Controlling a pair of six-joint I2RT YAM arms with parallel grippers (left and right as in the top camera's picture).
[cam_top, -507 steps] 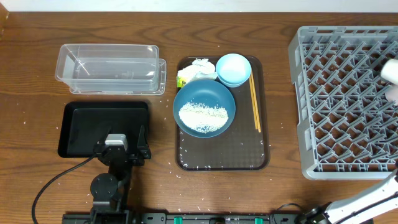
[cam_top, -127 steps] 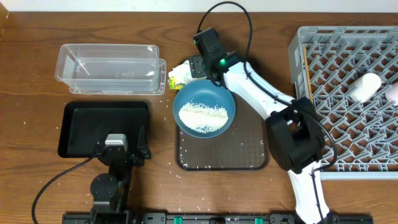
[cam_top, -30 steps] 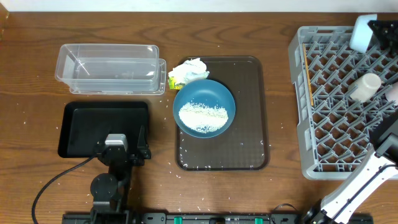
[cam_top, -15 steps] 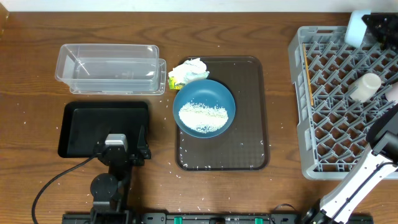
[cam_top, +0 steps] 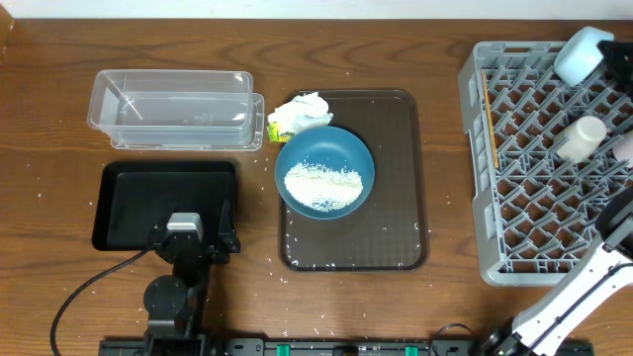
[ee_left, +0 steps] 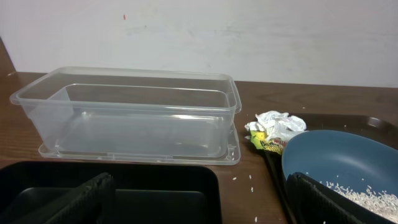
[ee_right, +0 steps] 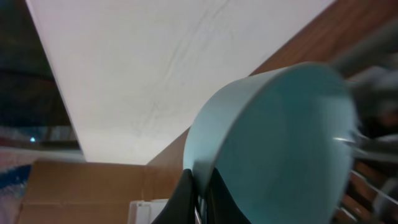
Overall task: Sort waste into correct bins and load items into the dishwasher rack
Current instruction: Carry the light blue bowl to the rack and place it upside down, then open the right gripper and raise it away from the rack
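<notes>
The small light-blue bowl (cam_top: 584,51) reaches over the rack's far edge. My right gripper will next lower it back toward the white cup (cam_top: 584,136) before it opens.
My right gripper (ee_right: 200,190) is shut on the rim of the small light-blue bowl (ee_right: 280,137), which hangs tilted over the far right corner of the grey dishwasher rack (cam_top: 534,227); from above the bowl (cam_top: 584,51) shows there. In the rack lie a white cup (cam_top: 584,136), a pink cup (cam_top: 625,148) and chopsticks (cam_top: 487,109). The large dark-blue bowl (cam_top: 324,170) holds rice (cam_top: 321,183), with the crumpled tissue (cam_top: 302,114) behind it. My left gripper (cam_top: 191,220) stands open over the black tray (cam_top: 119,203), nothing between its fingers (ee_left: 87,199). The clear tub (cam_top: 173,109) is beyond it.
The dark-blue bowl and tissue sit on a brown serving tray (cam_top: 396,198) in the middle. Loose rice grains are scattered on the wood around that tray. My right arm (cam_top: 593,287) rises along the rack's near right corner.
The right gripper has shifted the light-blue bowl slightly right and nearer over the rack's far corner and tilted it. The left arm has not moved.
</notes>
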